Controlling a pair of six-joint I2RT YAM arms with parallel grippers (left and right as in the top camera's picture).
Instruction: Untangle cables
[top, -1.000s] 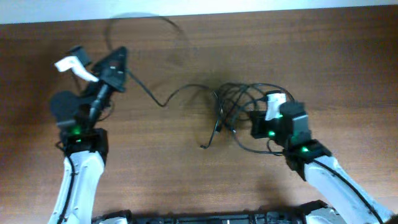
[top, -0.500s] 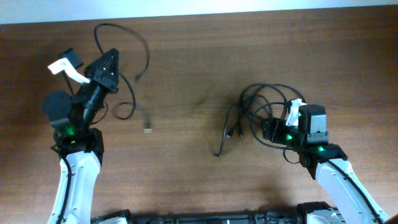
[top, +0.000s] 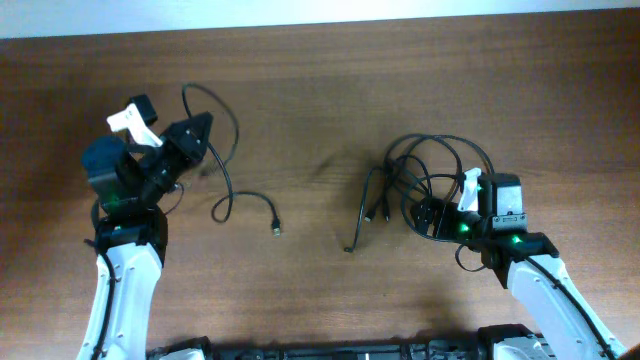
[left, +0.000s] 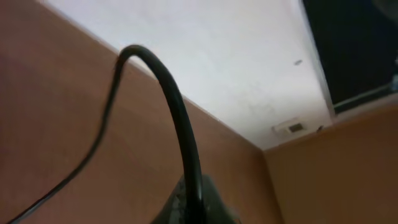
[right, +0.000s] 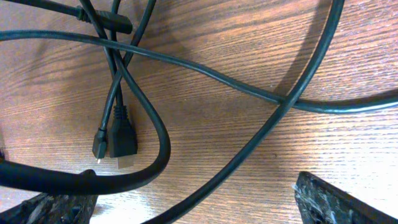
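The table's far corner (top: 52, 72) is bare, so my left gripper should next carry the black cable outward and to the left in the overhead view to that corner, lower it and let it go.
My left gripper (top: 200, 125) is shut on one thin black cable (top: 233, 150) at the table's left. This cable loops up behind the fingertips, curves down the table and ends in a small plug (top: 275, 230). In the left wrist view that cable (left: 177, 112) rises from the closed jaws and arcs over to the left. The other cables (top: 430, 165) lie in a tangled heap at the right, with two loose ends (top: 372, 212) trailing left. My right gripper (top: 428, 212) stands open at the heap's near edge. Its fingers (right: 336, 199) straddle several cable strands (right: 249, 87), and two plugs (right: 121, 140) lie to the left of them.
The wooden table (top: 320, 290) runs to a pale wall edge (top: 320, 15) at the back. A dark bar (top: 350, 350) lies along the front edge between the arm bases.
The left gripper has drawn one cable out of the heap and over to the left, where its plug end now lies on the table. The right gripper has opened and shifted right.
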